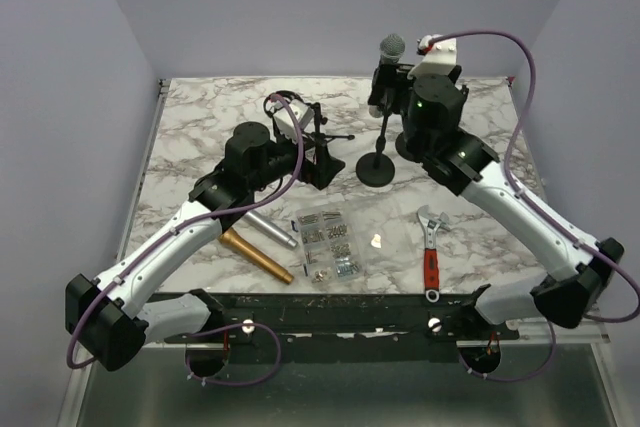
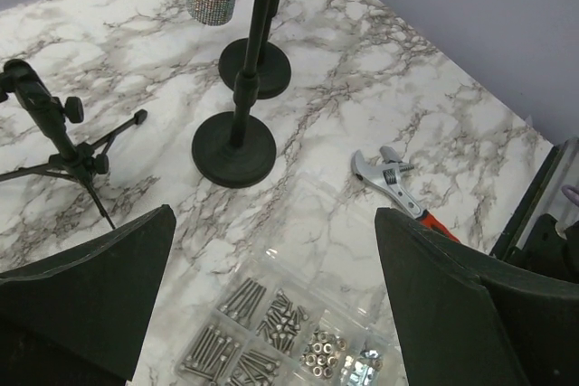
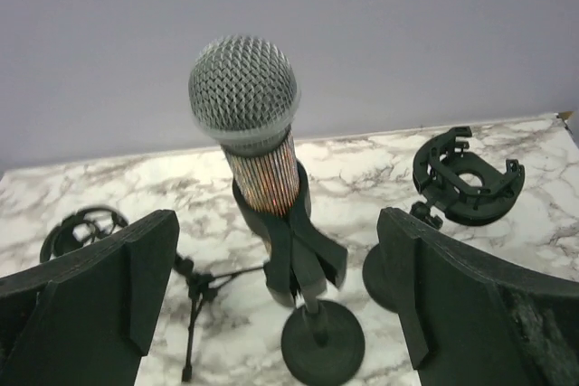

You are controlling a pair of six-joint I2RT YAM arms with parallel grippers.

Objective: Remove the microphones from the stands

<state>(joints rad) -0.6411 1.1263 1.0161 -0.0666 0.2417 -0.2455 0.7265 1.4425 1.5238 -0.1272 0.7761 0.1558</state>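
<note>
The robot should raise its left gripper outward next and tilt it up until its open fingers are on both sides of the microphone's mesh head (image 1: 392,46) above the black clip.
The microphone (image 3: 246,97), with a silver mesh head and a glittery body, stands upright in the black clip (image 3: 297,240) of its stand (image 3: 322,345). My right gripper (image 3: 276,291) is open, its fingers (image 3: 99,296) apart on either side of the clip and touching nothing. From above, the microphone (image 1: 391,47) rises at the back of the table with the right gripper (image 1: 385,87) just to the right of it. My left gripper (image 2: 271,296) is open and empty above the screw box (image 2: 280,332), left of the stand (image 2: 233,147).
A second stand with a ring-shaped shock mount (image 3: 466,174) is close on the right of the microphone. A small black tripod (image 3: 194,296) stands to the left. A red-handled wrench (image 1: 431,247), a clear screw box (image 1: 328,244) and a brass tube (image 1: 258,255) lie near the front.
</note>
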